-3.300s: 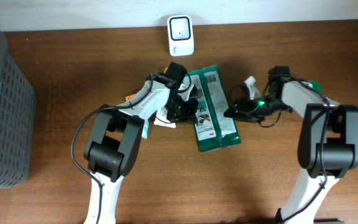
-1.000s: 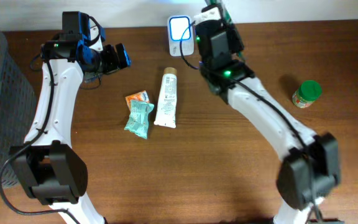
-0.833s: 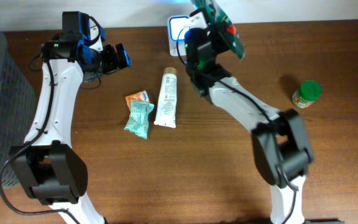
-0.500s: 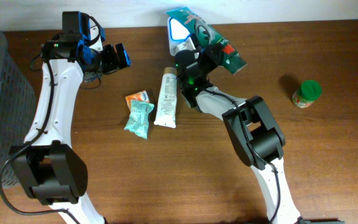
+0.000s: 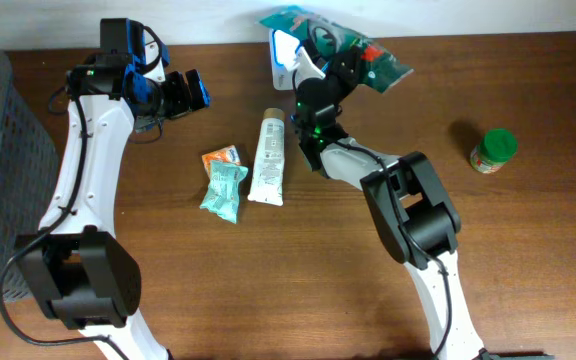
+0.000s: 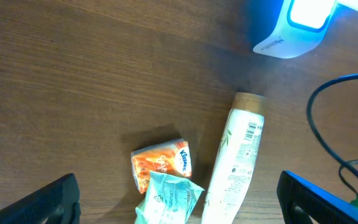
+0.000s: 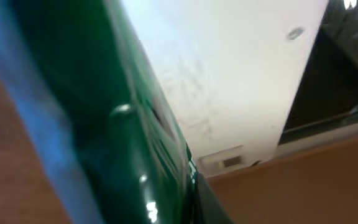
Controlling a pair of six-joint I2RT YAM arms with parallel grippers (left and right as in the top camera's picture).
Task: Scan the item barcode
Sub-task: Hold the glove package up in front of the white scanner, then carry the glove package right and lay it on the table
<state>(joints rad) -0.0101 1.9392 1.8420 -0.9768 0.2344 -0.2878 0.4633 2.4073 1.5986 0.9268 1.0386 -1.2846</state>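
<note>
Bare tabletop lies below and right in the overhead view, so my right gripper should sweep across and down next, releasing the packet beside the jar.
A green packet (image 5: 340, 44) is held in the air at the back of the table, tilted over the white scanner (image 5: 283, 52), whose window glows blue. My right gripper (image 5: 336, 66) is shut on the packet from below. In the right wrist view the green packet (image 7: 104, 124) fills the left half, pressed against one dark finger (image 7: 211, 202). No barcode shows on it. My left gripper (image 5: 180, 94) hangs open at the back left with nothing between its fingers. In its wrist view the scanner (image 6: 294, 25) sits top right.
A white tube (image 5: 270, 158), a teal packet (image 5: 225, 187) and an orange tissue pack (image 5: 220, 156) lie mid-table. A green-lidded jar (image 5: 492, 150) stands at the right. A grey basket (image 5: 3, 170) fills the left edge. The tube (image 6: 232, 168) lies below the left gripper.
The right arm has swung round at the scanner, and the green packet has turned from upright to spread out towards the right above it. The left arm has risen and moved to the back left.
</note>
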